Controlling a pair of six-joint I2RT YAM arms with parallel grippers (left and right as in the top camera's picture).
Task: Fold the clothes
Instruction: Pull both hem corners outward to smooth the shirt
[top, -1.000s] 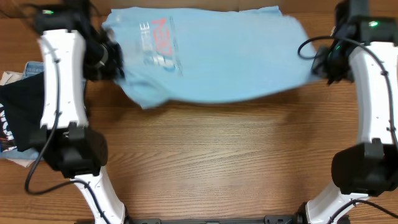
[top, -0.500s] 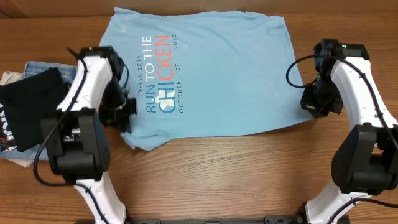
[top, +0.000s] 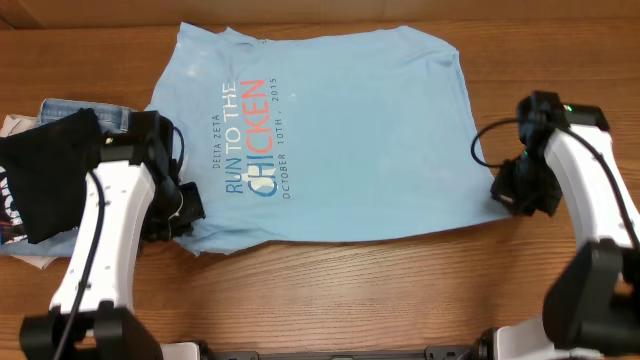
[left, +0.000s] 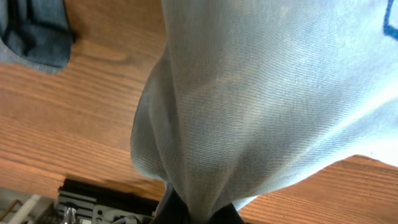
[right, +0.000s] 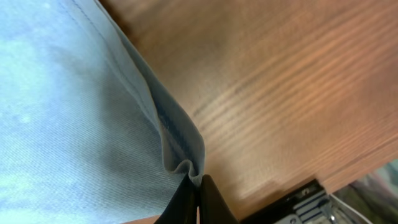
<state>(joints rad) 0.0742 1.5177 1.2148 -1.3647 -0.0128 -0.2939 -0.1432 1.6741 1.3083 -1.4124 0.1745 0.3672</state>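
Note:
Next, my left gripper brings the bunched fold outward toward the lettering (top: 248, 140) and releases it over the cloth (top: 207, 178) beside the print, since the shirt lies spread there.
The light sky-blue T-shirt (top: 350, 130) lies spread on the wooden table, its red-orange and white lettering (top: 248, 140) facing up and running sideways. My left gripper (top: 190, 215) is shut on the shirt's near left corner; in the left wrist view the cloth (left: 249, 93) bunches into the jaws (left: 198, 211). My right gripper (top: 505, 190) is shut on the near right hem; in the right wrist view the folded hem (right: 180, 149) is pinched between the fingertips (right: 198, 183).
A black garment with white print (top: 45, 175) lies on blue denim jeans (top: 75, 108) at the table's left edge, close to my left arm. Bare wood (top: 350, 290) lies between the shirt and the front edge.
Both grippers have pulled the shirt toward the front of the table. It has gone from a blurred, lifted state to being spread with its near edge still held up, and both arms have moved nearer.

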